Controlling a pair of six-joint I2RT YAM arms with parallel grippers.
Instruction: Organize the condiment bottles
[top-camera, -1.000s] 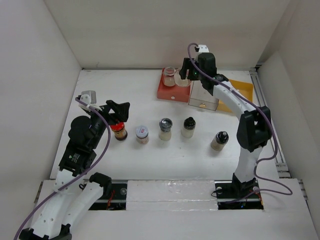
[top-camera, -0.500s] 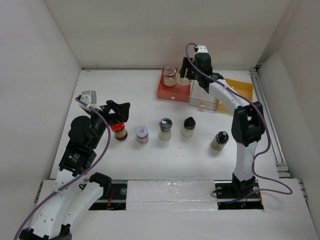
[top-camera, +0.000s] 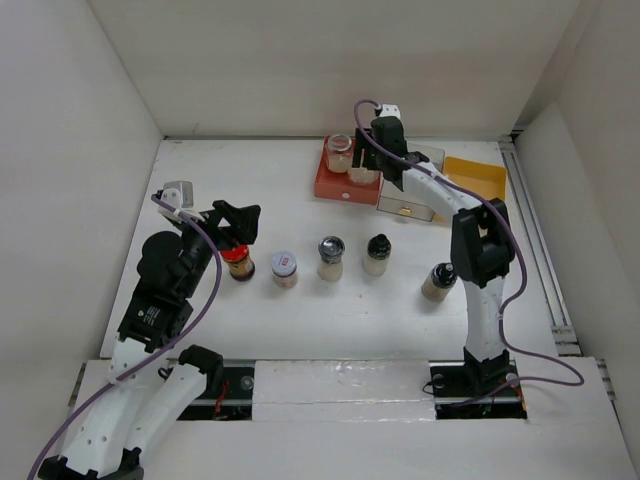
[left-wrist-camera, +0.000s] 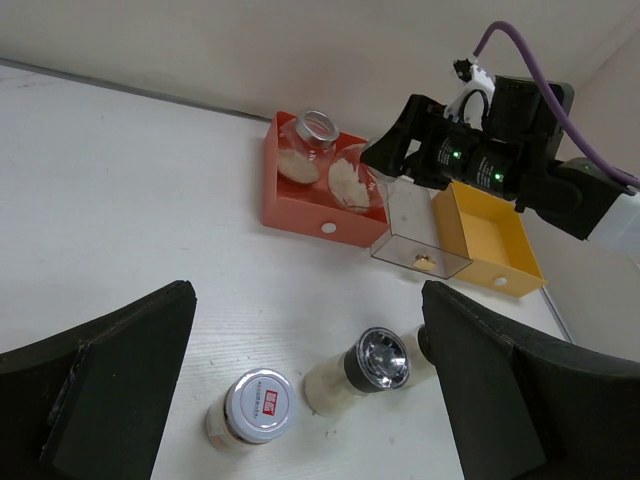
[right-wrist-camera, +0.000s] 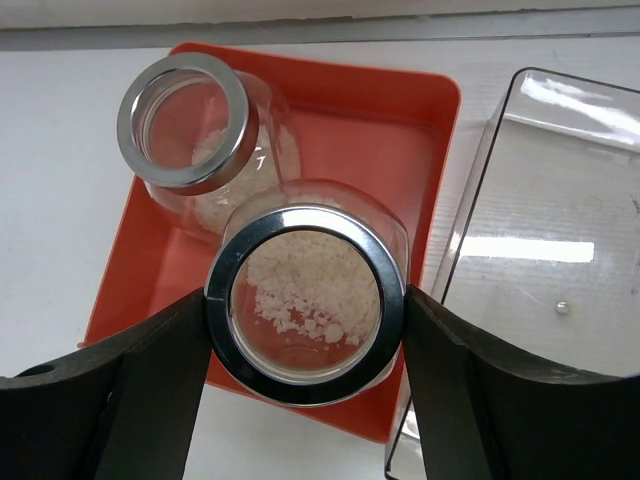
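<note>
The free spot beside the second jar in the red tray is just below my right gripper, so I should lower the held jar there and release.
My right gripper is shut on a clear glass jar of white grains, over the near right part of the red tray. I cannot tell if the jar touches the tray. A second clear glass jar stands in that tray and also shows in the right wrist view. A row stands mid-table: a dark red-capped bottle, a white-lidded jar, a silver-lidded jar and two pale black-capped bottles. My left gripper is open and empty above the red-capped bottle.
A clear square tray sits right of the red tray, with a small object inside. A yellow tray lies beyond it at the far right. White walls close in the table on three sides.
My right gripper has lowered the clear glass jar over the red tray, next to the other glass jar. The left arm has not moved.
</note>
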